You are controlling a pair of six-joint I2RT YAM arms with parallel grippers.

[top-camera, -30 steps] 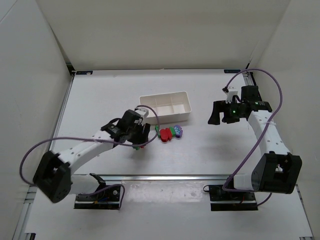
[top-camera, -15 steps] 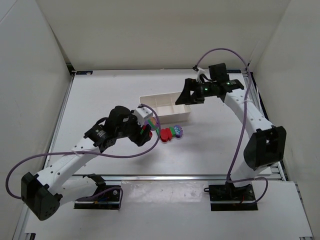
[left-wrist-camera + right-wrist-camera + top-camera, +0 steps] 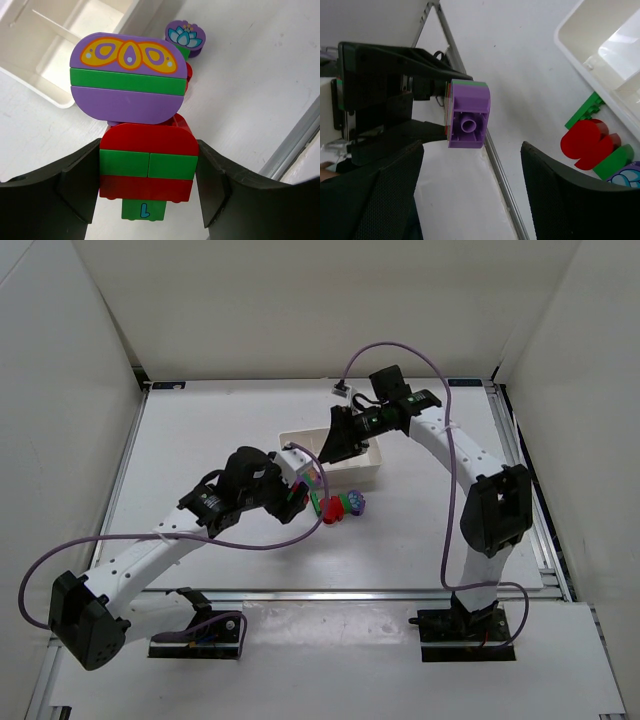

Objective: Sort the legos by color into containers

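Observation:
The left gripper moves to the left in the top view and down next, and releases its bricks on the bare tabletop, clear of the loose legos.
My left gripper (image 3: 148,172) is shut on a stack of legos (image 3: 145,150), gripping its red and green lower bricks. The stack's purple and green bricks (image 3: 127,75) stick out past the fingers. In the top view the stack (image 3: 312,480) hangs just in front of the white tray of containers (image 3: 366,476). My right gripper (image 3: 470,190) is open and faces the stack's purple end brick (image 3: 467,120), which sits ahead of its fingers without touching them. In the top view the right gripper (image 3: 325,453) hangs over the tray. Loose red (image 3: 332,510), purple (image 3: 356,503) and green (image 3: 316,506) legos lie in front of the tray.
The tray's compartments (image 3: 55,55) lie just left of the held stack in the left wrist view. White walls enclose the table on three sides. A metal rail (image 3: 350,592) runs along the near edge. Purple cables loop from both arms.
The right arm swung from the right side across to above the tray, toward the held stack, and its jaws narrowed a little. The left arm carried the stack up toward the tray.

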